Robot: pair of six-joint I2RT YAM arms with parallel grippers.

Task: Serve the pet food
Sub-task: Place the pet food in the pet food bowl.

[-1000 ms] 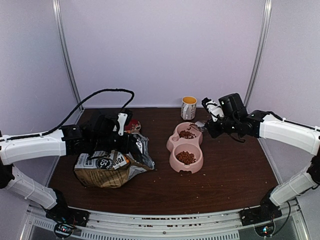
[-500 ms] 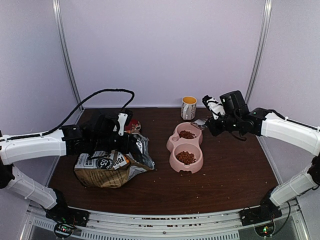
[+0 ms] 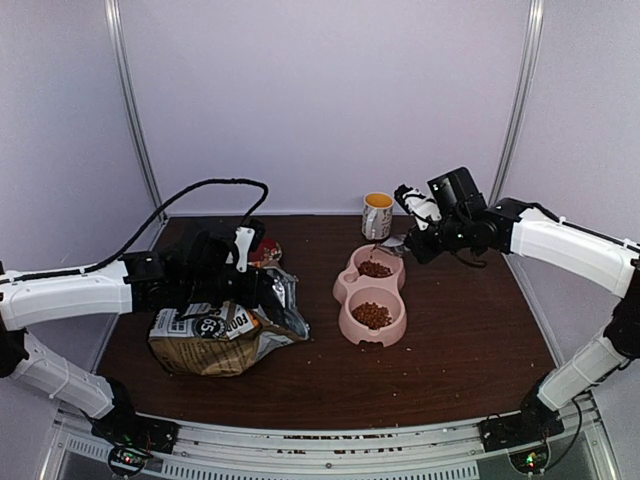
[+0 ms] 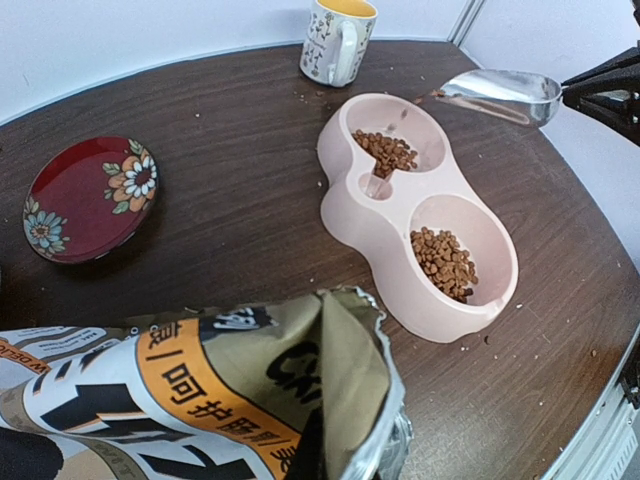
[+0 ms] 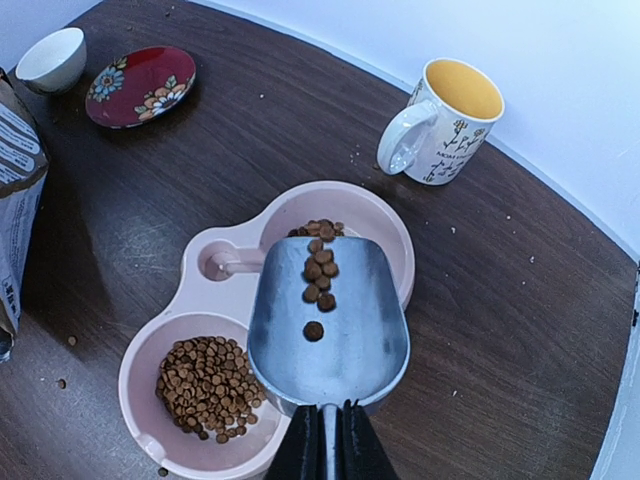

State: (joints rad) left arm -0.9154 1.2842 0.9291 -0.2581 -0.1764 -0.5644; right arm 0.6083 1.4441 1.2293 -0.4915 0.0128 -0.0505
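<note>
Both sections of the bowl hold food. My right gripper should next lower the scoop (image 3: pixel 392 243) and release it on open table (image 3: pixel 440 291) beside the bowl, below, to the gripper's right in the top view.
A pink double bowl (image 5: pixel 225 290) holds brown pet food in its near compartment (image 5: pixel 205 385) and its far one (image 5: pixel 318 229). My right gripper (image 5: pixel 328 450) is shut on the handle of a metal scoop (image 5: pixel 350 330). The scoop tips down over the far compartment, with a few pellets (image 5: pixel 318 275) sliding along its blade. In the top view the scoop (image 3: pixel 392 243) hangs just above the bowl's far rim (image 3: pixel 342 290). At the left my left gripper (image 4: pixel 312 455) is shut on the folded mouth of the tan pet food bag (image 4: pixel 200 390), which lies slumped on the table (image 3: pixel 215 335).
A flowered mug (image 5: pixel 445 120) stands behind the bowl. A red saucer (image 5: pixel 140 85) and a small white bowl (image 5: pixel 52 58) sit at the far left, behind the bag. Crumbs and stray pellets dot the dark wooden table (image 3: pixel 450 340).
My right gripper has risen and shifted a little left and back, tilting the scoop more steeply over the far compartment. The left arm and the bag have not moved.
</note>
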